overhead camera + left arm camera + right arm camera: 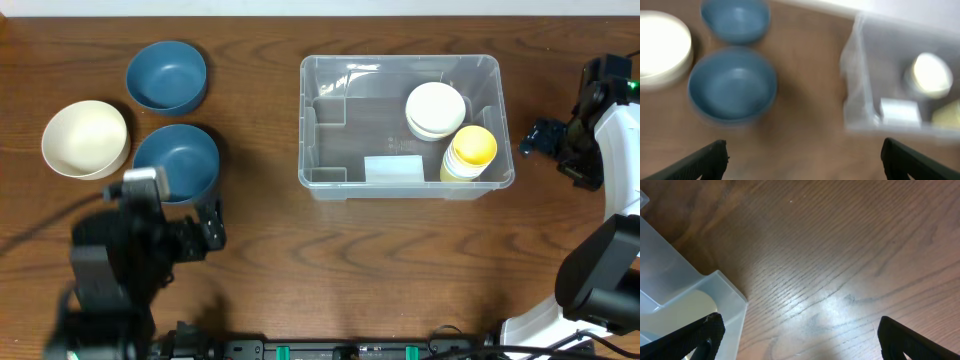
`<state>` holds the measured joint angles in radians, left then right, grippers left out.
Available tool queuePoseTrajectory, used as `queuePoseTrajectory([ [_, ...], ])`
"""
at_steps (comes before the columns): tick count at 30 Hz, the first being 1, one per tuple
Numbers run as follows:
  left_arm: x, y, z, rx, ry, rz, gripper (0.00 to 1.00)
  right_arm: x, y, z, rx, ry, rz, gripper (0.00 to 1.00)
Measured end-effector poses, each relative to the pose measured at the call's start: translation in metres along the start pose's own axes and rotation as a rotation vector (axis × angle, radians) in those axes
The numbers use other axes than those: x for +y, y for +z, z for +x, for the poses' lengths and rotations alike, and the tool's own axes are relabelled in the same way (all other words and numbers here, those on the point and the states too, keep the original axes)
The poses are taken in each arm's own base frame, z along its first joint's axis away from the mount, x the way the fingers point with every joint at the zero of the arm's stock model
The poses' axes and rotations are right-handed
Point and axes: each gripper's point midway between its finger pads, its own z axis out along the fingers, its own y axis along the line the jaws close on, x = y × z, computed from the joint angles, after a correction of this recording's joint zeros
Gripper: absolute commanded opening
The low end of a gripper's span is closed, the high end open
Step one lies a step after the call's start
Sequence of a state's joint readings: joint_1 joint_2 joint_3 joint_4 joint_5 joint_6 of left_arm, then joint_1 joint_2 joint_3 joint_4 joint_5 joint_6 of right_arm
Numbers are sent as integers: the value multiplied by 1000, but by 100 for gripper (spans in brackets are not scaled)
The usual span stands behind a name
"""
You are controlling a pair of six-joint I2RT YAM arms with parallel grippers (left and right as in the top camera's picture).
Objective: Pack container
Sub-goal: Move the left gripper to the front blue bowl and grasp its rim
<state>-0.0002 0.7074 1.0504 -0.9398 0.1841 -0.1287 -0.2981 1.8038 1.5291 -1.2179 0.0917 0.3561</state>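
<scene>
My left gripper moves outward and down astride the rim of the near blue bowl (176, 162) facing the container next, since bare wood leaves finger room beside the bowl.
The container (304, 130), a large clear plastic bin, stands at the table's centre right. Inside it are a stack of white bowls (435, 108), yellow cups (471, 150) and a whitish label (393, 168). My left gripper (210, 228) hangs open just right of the near blue bowl (176, 162). In the left wrist view the gripper (802, 160) holds nothing, with that bowl (732, 85) ahead on the left and the container (860, 75) ahead on the right. My right gripper (540, 140) is open beside the container's right wall. Its own view shows the gripper (800, 335) empty over bare wood by the container's corner (715, 290).
A second blue bowl (166, 76) sits at the back left, and a cream bowl (85, 138) lies left of the near blue one. Dark wooden table (330, 270) runs between the bowls and the bin. The arm bases stand along the front edge.
</scene>
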Motion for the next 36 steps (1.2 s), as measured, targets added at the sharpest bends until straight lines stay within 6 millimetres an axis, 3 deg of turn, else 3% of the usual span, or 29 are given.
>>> queuePoseTrajectory([
  [4,-5,0,-27,137,76,-20,98,0,0,0,2,0,-1,99],
  [8,-5,18,-35,253,116,-31,98,0,0,0,2,0,-1,99],
  [19,11,105,-14,502,139,-46,98,0,0,0,2,0,-1,99],
  [28,31,177,14,657,124,-85,100,0,0,0,2,0,-1,99],
  [30,34,188,17,664,122,-96,74,0,0,0,2,0,-1,99],
  [32,37,199,18,665,128,-101,58,0,0,0,2,0,-1,99],
  [36,43,216,24,679,135,-110,57,0,0,0,2,0,-1,99],
])
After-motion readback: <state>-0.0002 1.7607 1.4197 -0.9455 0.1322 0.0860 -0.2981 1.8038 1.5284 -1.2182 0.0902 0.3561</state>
